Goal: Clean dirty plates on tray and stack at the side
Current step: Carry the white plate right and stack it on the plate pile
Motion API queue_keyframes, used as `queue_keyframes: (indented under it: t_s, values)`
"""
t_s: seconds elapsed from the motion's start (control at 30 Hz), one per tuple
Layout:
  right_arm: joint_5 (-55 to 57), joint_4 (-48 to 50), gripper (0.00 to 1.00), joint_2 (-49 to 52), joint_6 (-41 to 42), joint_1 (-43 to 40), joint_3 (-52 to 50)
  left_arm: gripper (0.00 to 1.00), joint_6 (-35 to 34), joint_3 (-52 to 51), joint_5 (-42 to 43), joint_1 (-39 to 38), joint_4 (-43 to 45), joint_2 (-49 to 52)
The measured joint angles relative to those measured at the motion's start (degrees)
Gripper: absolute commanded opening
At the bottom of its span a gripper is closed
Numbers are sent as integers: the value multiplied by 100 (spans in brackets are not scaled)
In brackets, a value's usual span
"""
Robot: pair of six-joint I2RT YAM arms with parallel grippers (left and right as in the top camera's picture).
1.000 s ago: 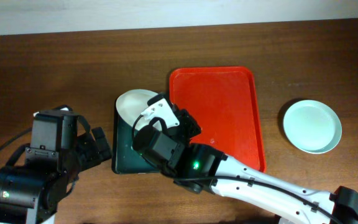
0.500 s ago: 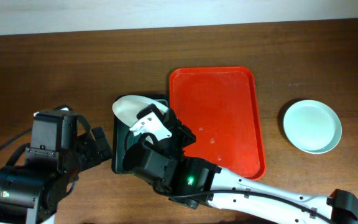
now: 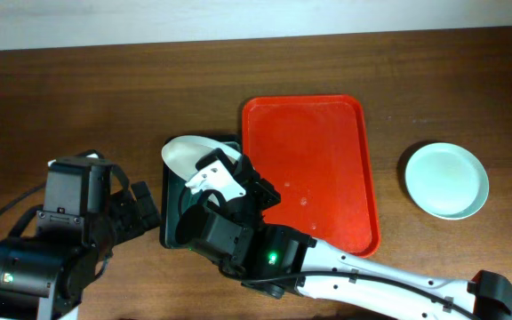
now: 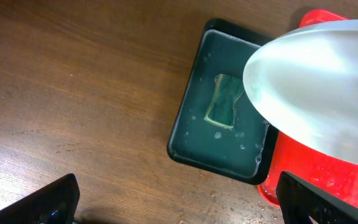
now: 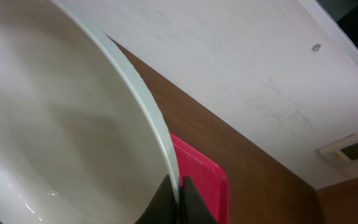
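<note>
The pale mint plate [image 3: 446, 180] that starts the stack is to the right of my right gripper in the overhead view, so I will go across the red tray [image 3: 314, 160], move down and let go onto the plate.
My right gripper [image 5: 178, 186] is shut on the rim of a white plate [image 5: 61, 124] and holds it tilted above the black tray [image 3: 171, 213]. The plate shows in the overhead view [image 3: 183, 153] and in the left wrist view [image 4: 319, 87]. The red tray [image 3: 314, 160] lies bare just right of the black tray. A pale mint plate [image 3: 446, 180] rests on the table at the far right. My left gripper [image 4: 176, 202] is open and empty, above bare wood left of the black tray. A third plate is not visible.
The black tray [image 4: 219, 118] holds water and a green sponge [image 4: 224, 99]. The right arm [image 3: 345, 262] stretches across the table's front edge. The left arm's body [image 3: 52, 240] fills the front left corner.
From 1.0 s to 0.5 s ago, my right gripper moved left and toward the front with the white plate, over the black tray. Since then it has stayed still. The left arm has not moved.
</note>
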Motion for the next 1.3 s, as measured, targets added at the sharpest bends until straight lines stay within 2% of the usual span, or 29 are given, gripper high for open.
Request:
queue_keyframes:
  t_s: [0.13,0.23,0.33,0.43,0.63,0.83,1.03,1.13,1.23,1.27,1.3]
  values:
    - [-31,-260,4,-2,417,-42,17,99,2,0,0,0,2,0]
    - [-675,-1005,4,-2,1661,-439,35,99,0,0,0,0,2,0]
    - [-2673,-1237,4,-9,2695,-1572,31,100,0,0,-2,0,-2,0]
    - [-4478,-1239,4,-20,3010,-2739,31,99,0,0,0,0,0,0]
    - [-7016,-1860,4,-588,2859,-5130,33,99,0,0,-2,0,2,0]
    - [-7591,-3161,4,-1263,2085,-7993,39,99,0,0,-2,0,-2,0]
    - [-7608,-3211,4,-669,1639,-10515,-87,99,0,0,0,0,2,0]
    - [-7611,-3119,4,-24,1668,-11077,-170,99,0,0,-2,0,0,0]
    - [-7611,-3038,4,699,1670,-11243,-227,99,0,0,-2,0,2,0]
    - [-7604,-3023,12,861,1668,-11241,-245,99,0,0,0,0,0,0]
    - [-7591,-3012,24,966,1672,-11239,-258,99,0,0,0,0,0,0]
